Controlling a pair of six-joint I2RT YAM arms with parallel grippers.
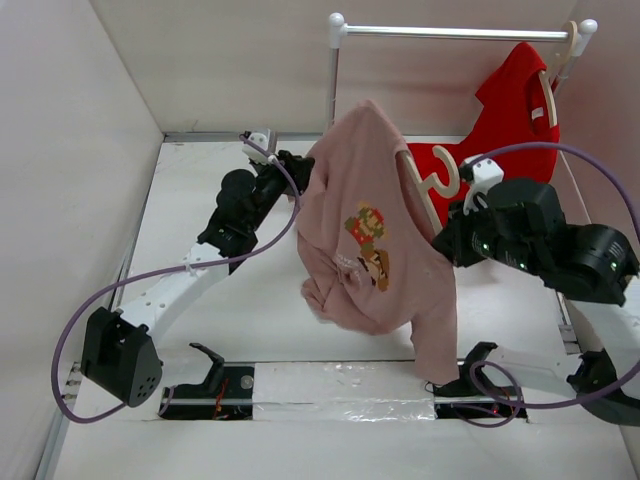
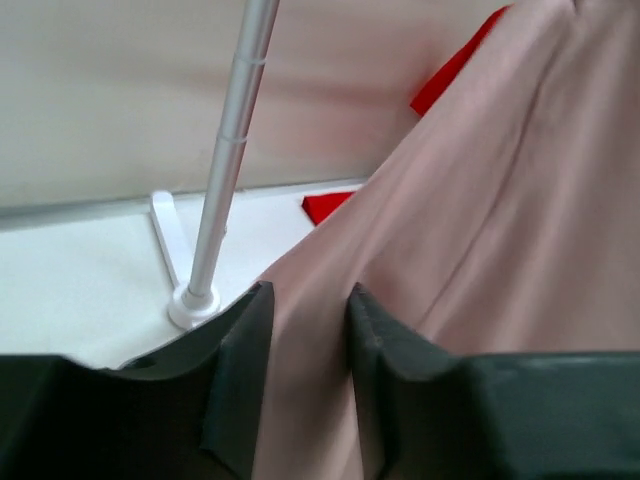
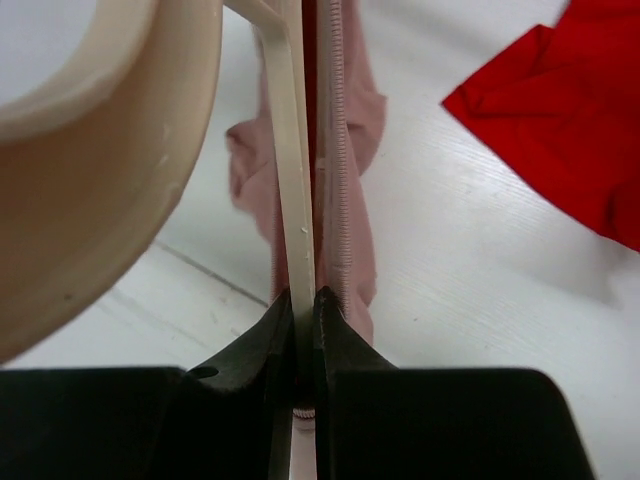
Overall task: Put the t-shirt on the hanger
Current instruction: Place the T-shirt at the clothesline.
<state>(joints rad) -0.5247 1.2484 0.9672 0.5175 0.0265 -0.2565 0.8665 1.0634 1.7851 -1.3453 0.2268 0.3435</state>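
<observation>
The pale hanger's hook will next be carried outward by my right gripper onto the bare bar point(image 1: 530, 35) beside the red shirt's hanger and be released there.
The dusty pink t-shirt point(image 1: 365, 250) hangs draped over the pale hanger point(image 1: 440, 175), whose rounded hook sticks out at its right side. My right gripper point(image 1: 445, 225) is shut on the hanger; in the right wrist view a thin beige bar of the hanger point(image 3: 295, 180) is pinched between the jaws of that gripper point(image 3: 305, 300), with the t-shirt point(image 3: 355, 120) hanging just behind. My left gripper point(image 1: 300, 175) is at the shirt's upper left edge. In the left wrist view its jaws stand partly apart with a smooth fold of the t-shirt point(image 2: 500, 200) lying between the tips of the gripper point(image 2: 308, 295).
A bright red shirt point(image 1: 515, 110) hangs on its own hanger point(image 1: 548, 95) from the white rail point(image 1: 450, 32) at the back right. The rail's post point(image 2: 225, 180) stands just behind my left gripper. White walls enclose the table on three sides.
</observation>
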